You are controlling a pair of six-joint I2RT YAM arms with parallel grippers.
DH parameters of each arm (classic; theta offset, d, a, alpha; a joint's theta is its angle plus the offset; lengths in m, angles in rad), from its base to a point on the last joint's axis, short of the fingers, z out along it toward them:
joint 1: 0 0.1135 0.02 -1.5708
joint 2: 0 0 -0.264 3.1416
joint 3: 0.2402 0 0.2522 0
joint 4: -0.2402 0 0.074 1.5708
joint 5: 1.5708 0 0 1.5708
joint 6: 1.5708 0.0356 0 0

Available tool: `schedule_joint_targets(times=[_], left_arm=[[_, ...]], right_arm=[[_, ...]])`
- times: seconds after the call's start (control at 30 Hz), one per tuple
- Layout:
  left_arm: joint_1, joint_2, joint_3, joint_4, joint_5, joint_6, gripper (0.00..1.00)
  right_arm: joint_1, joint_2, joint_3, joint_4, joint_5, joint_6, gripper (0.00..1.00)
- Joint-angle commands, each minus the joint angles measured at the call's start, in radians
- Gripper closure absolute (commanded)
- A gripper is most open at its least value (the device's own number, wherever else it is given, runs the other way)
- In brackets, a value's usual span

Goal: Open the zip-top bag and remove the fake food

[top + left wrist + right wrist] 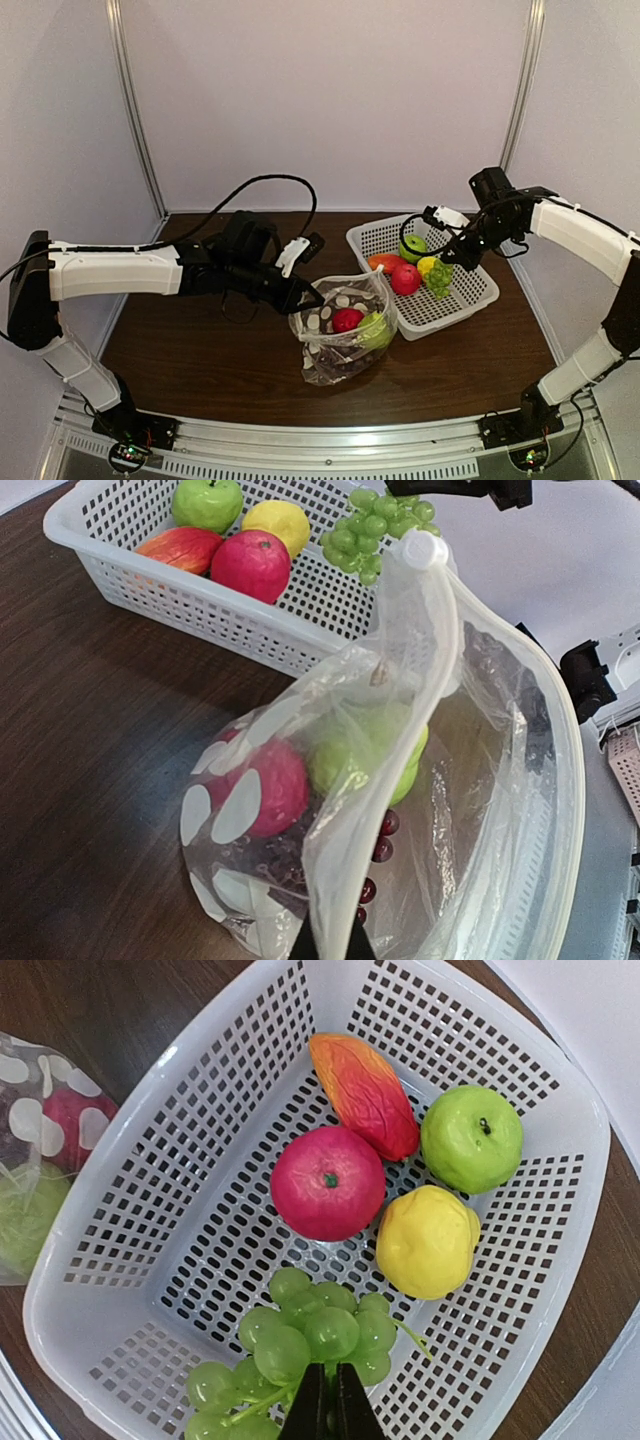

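Observation:
The right gripper moves down toward the open patch below the hanging grapes next and releases their stem, because the basket bottom beside the red fruit lies bare there.
The zip-top bag stands open on the table, clear with white dots. My left gripper is shut on its near rim, seen in the left wrist view as the bag pinched at the gripper. Inside lie a red fruit, a green apple and dark grapes. My right gripper is shut on the stem of a green grape bunch over the white basket. In the basket are a red fruit, a lemon, a green apple and an orange piece.
The white perforated basket sits at the right of the dark wooden table, right beside the bag. A black cable loops over the table behind the left arm. Metal frame posts stand at the back corners.

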Motion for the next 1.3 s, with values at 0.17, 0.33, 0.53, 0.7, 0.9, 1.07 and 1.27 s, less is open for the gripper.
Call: schedule_joint_targets(times=[0.17,0.33,0.53,0.7,0.9,1.07,1.27], left_arm=[[0.008,0.019,0.022,0.012,0.012,0.019,1.00],[0.009,0.028,0.034,0.005,0.025,0.021,1.00],[0.009,0.022,0.040,-0.008,0.024,0.021,1.00],[0.008,0.015,0.040,-0.013,0.019,0.018,1.00],[0.008,0.020,0.046,-0.015,0.020,0.020,1.00],[0.008,0.034,0.064,-0.016,0.025,0.024,1.00],[0.008,0.040,0.067,-0.020,0.033,0.025,1.00]], right_arm=[[-0.026,0.002,-0.058,0.064,0.266,-0.005,1.00],[-0.028,0.068,-0.055,0.077,0.307,0.011,1.00],[-0.026,0.174,-0.020,0.072,0.225,0.051,1.00],[-0.021,0.250,0.009,0.065,0.133,0.088,1.00],[-0.006,0.263,0.003,0.063,0.018,0.116,0.96],[-0.001,0.290,0.021,0.015,-0.103,0.121,0.78],[-0.001,0.266,0.059,-0.025,-0.087,0.123,0.64]])
